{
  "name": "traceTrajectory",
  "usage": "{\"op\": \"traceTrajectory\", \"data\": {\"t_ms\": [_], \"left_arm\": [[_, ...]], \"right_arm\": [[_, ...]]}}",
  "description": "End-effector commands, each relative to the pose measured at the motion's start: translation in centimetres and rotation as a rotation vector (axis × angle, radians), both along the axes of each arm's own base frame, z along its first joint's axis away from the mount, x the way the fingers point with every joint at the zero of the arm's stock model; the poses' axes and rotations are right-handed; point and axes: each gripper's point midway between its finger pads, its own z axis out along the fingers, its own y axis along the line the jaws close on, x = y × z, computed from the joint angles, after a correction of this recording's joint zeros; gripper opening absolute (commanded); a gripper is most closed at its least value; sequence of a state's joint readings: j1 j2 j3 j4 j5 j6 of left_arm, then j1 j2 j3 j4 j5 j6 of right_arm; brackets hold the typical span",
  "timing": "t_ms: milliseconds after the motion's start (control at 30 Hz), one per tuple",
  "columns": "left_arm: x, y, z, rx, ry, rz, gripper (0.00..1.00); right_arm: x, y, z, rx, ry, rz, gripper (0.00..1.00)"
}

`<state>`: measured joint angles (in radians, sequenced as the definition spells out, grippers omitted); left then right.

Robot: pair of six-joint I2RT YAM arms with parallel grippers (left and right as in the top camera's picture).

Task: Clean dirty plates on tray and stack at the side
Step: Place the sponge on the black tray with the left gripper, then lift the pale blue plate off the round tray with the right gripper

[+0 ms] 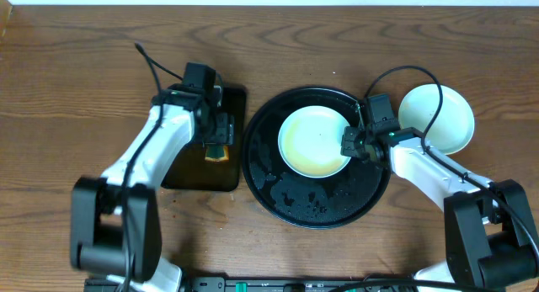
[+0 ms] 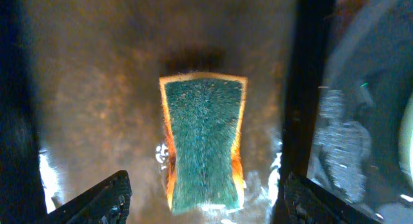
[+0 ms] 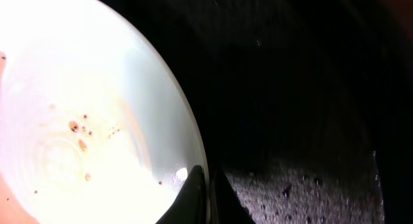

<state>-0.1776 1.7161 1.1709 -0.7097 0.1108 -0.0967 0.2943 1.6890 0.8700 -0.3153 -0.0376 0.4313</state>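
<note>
The pale blue-white plate [image 1: 446, 119] has an empty top, so my right gripper should next rise with its plate, move right in the overhead view, lower and release it there.
A pale yellow plate [image 1: 313, 140] lies in the round black tray [image 1: 316, 220], near its middle. My right gripper [image 1: 351, 144] is shut on the plate's right rim. In the right wrist view its fingers [image 3: 208, 185] pinch the rim, and the plate [image 3: 84, 121] shows small brown specks; the tray [image 3: 310, 88] is wet. A pale blue-white plate [image 1: 446, 119] sits on the table right of the tray; I cannot tell whether another lies under it. My left gripper [image 1: 219, 132] is open over a green-and-orange sponge [image 1: 217, 152], its fingers [image 2: 206, 188] wide on either side of the sponge [image 2: 203, 143].
The sponge lies on a dark rectangular tray [image 1: 202, 178] left of the black tray, nearly touching it; its wet surface [image 2: 97, 108] fills the left wrist view. Water drops cover the black tray's front part [image 1: 303, 199]. Cables run from both arms.
</note>
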Motion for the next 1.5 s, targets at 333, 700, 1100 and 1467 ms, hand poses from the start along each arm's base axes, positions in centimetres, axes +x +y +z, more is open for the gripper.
{"op": "traceTrajectory", "data": {"t_ms": [333, 700, 1100, 1467], "left_arm": [[-0.6, 0.1, 2.9, -0.016, -0.047, -0.004, 0.77], [-0.6, 0.1, 2.9, -0.016, -0.048, -0.004, 0.77], [-0.5, 0.1, 2.9, -0.017, -0.052, -0.004, 0.77], [-0.5, 0.1, 2.9, -0.017, -0.052, -0.004, 0.77]], "right_arm": [[2.2, -1.0, 9.6, -0.146, -0.341, 0.197, 0.01], [2.7, -4.8, 16.7, -0.573, -0.552, 0.235, 0.01], [0.1, 0.4, 21.4, -0.978, -0.687, 0.383, 0.01], [0.2, -0.5, 23.2, -1.022, -0.726, 0.265, 0.01]]}}
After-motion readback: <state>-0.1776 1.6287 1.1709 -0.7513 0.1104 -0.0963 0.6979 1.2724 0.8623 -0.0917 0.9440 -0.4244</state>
